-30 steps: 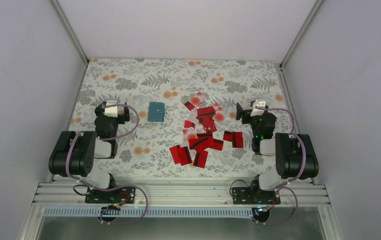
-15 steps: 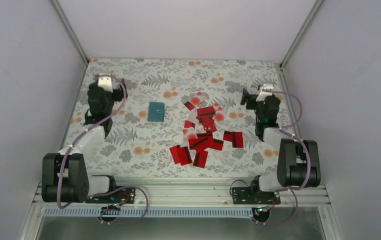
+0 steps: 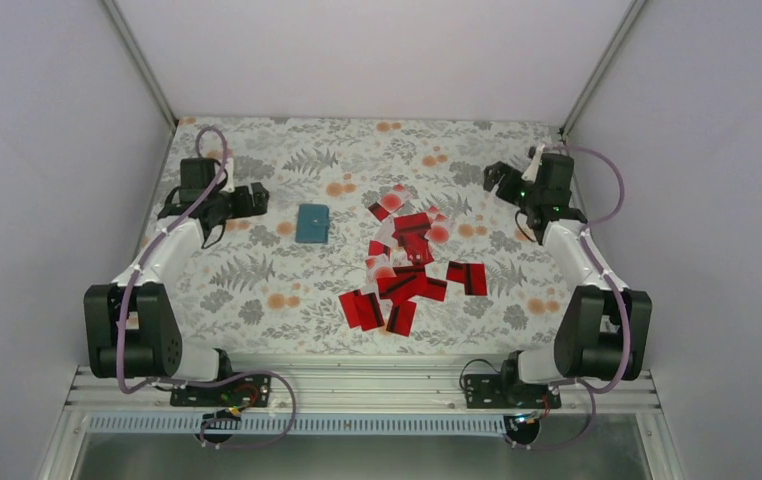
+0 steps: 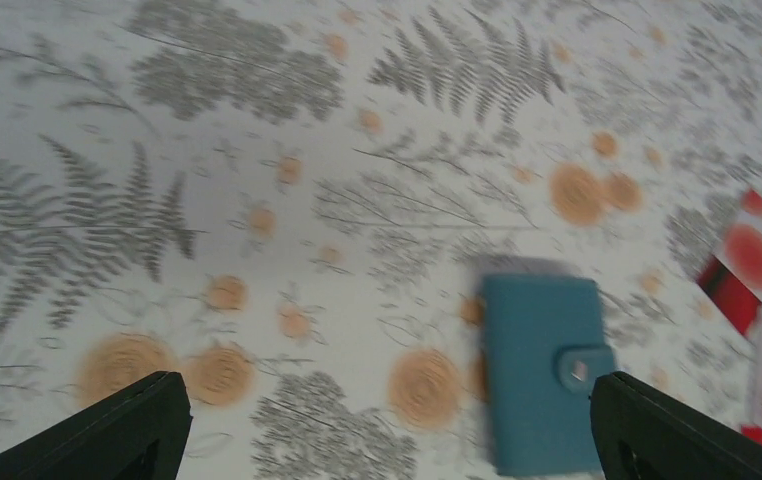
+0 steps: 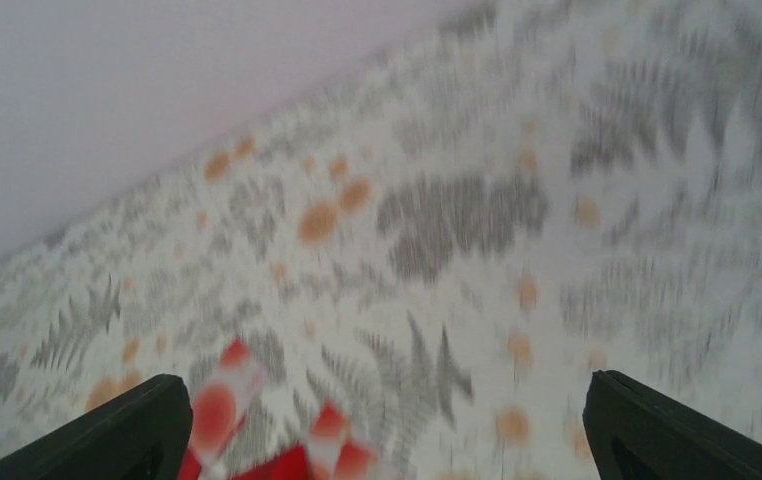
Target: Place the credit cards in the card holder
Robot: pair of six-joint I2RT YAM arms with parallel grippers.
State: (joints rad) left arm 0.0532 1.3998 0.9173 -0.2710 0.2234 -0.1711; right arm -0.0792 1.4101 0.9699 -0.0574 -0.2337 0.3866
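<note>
I should move my left gripper down and to the right in the top view next, onto the card holder's edge opposite the snap tab, because that edge is the nearest.
The teal card holder (image 3: 312,223) lies flat and closed on the floral cloth, left of centre; it also shows in the left wrist view (image 4: 542,372) with its snap tab. Many red credit cards (image 3: 409,265) lie scattered at centre right, some with pale faces; a few show blurred in the right wrist view (image 5: 219,412). My left gripper (image 3: 253,199) is open and empty, left of the holder. My right gripper (image 3: 495,177) is open and empty, beyond and right of the cards.
The floral cloth (image 3: 277,290) covers the table. White walls and metal corner posts (image 3: 142,60) close in the left, right and back. An aluminium rail (image 3: 357,385) with the arm bases runs along the near edge.
Both arms have unfolded and reached out toward the back of the table, the left gripper swinging toward the holder, the right toward the far right. Cards and holder have not moved.
</note>
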